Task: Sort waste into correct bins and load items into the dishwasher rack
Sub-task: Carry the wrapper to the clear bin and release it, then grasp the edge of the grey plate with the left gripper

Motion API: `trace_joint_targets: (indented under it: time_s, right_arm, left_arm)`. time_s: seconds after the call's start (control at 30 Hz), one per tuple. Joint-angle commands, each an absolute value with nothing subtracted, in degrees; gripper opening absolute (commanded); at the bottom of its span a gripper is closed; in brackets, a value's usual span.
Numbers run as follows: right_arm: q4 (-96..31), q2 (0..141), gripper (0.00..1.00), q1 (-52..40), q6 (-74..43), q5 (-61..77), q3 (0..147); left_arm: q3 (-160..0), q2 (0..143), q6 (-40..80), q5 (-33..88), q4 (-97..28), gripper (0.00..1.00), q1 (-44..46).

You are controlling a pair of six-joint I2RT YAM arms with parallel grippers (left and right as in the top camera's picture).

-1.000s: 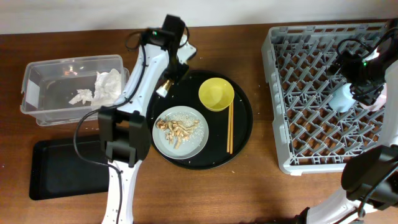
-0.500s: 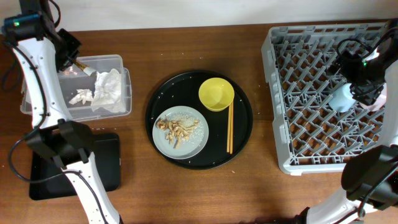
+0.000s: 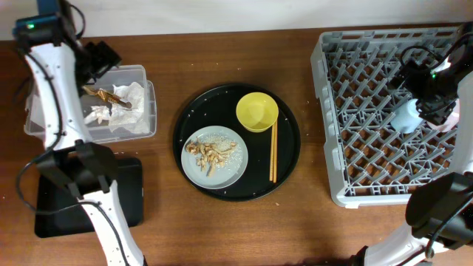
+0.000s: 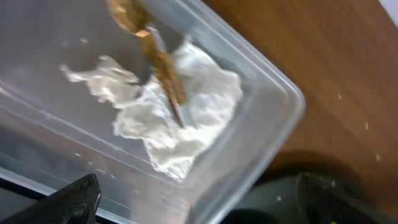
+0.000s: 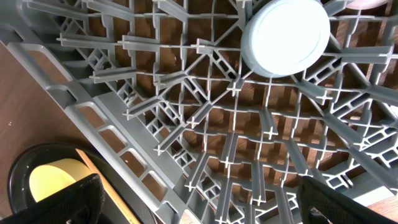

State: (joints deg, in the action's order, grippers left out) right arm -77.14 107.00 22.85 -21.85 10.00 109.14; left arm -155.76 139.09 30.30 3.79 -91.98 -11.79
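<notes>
The plate's rim by the chopsticks is below my left gripper and to its right in the overhead view, so my left gripper will swing across and down onto it next.
My left gripper (image 3: pixel 107 63) hovers open over the clear tub (image 3: pixel 55 129), nothing between its fingers (image 4: pixel 74 202). A brownish wrapper scrap (image 3: pixel 108 96) (image 4: pixel 160 62) lies in the tub on crumpled white napkins (image 3: pixel 127 103) (image 4: pixel 186 115). The grey plate (image 3: pixel 229 170) with nut scraps (image 3: pixel 209 151), the yellow bowl (image 3: pixel 257 112) and the chopsticks (image 3: pixel 273 151) sit on the round black tray (image 3: pixel 288 159). My right gripper (image 3: pixel 429 103) stands open above the dishwasher rack (image 3: pixel 369 148), beside an upturned light-blue cup (image 3: pixel 405 116) (image 5: pixel 286 34).
The shallow black tray bin (image 3: pixel 52 214) lies at the front left, partly under my left arm. Crumbs dot the round tray. The rack's upright pegs (image 5: pixel 205 99) fill the right side. In the right wrist view the yellow bowl (image 5: pixel 53 180) shows past the rack's wall.
My left arm swung from the round tray to over the clear tub and opened. The wrapper scrap it carried now lies on the napkins. The right arm has not moved.
</notes>
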Motion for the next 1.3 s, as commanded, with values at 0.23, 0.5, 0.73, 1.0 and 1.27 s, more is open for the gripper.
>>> trace_joint_targets:
  time_s: [0.23, 0.5, 0.73, 1.0, 1.27]
  right_arm:
    - [-77.14, 106.45, 0.98, 22.9, -21.47, 9.87, 109.89]
    - [-77.14, 106.45, 0.98, 22.9, -21.47, 9.87, 109.89]
    - [-77.14, 106.45, 0.98, 22.9, -21.47, 9.87, 109.89]
    - [-77.14, 106.45, 0.98, 22.9, -21.47, 9.87, 109.89]
    - [-77.14, 106.45, 0.98, 22.9, -21.47, 9.87, 109.89]
  left_arm:
    - [-155.72, 127.33, 22.2, 0.49, -96.73, 0.99, 8.34]
    - [-145.14, 118.37, 14.24, 0.03, -96.73, 0.99, 15.62]
    - [-118.34, 113.75, 19.68, 2.72, -88.66, 0.99, 15.62]
    - [-107.44, 113.78, 19.7, 10.09, -81.84, 0.99, 26.87]
    - [-92.47, 113.78, 27.44, 2.42, -67.68, 0.73, 43.48]
